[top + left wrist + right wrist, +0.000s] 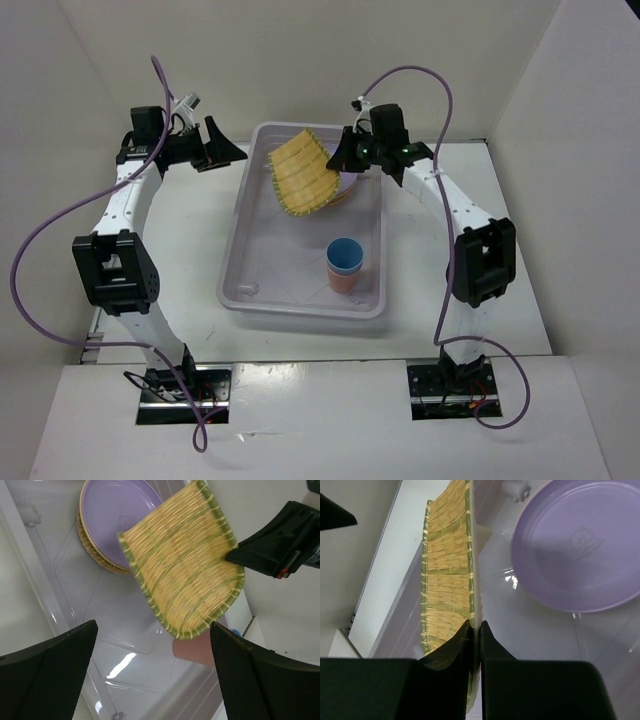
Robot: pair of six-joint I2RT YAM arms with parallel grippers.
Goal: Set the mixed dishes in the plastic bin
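Note:
My right gripper moves back and down next, away from the lavender plate, then places the yellow plate onto the bottom of the bin beside the cups [285,261].
A yellow woven-textured plate [300,172] hangs tilted over the far end of the plastic bin [232,270], and my right gripper [345,158] is shut on its right edge. In the right wrist view the plate [445,570] shows edge-on, pinched at the gripper [475,630]. Under it in the bin lies a lavender round plate [115,515] on top of a stack of tan and woven plates [92,550]. A blue cup [345,253] sits nested in a salmon-pink cup [342,281] at the bin's near right. My left gripper [222,152] stands open just outside the bin's far left corner, holding nothing.
White walls close in the table on the left, right and back. The bin's near left floor [125,620] is bare. Purple cables loop from both arms beside the bin.

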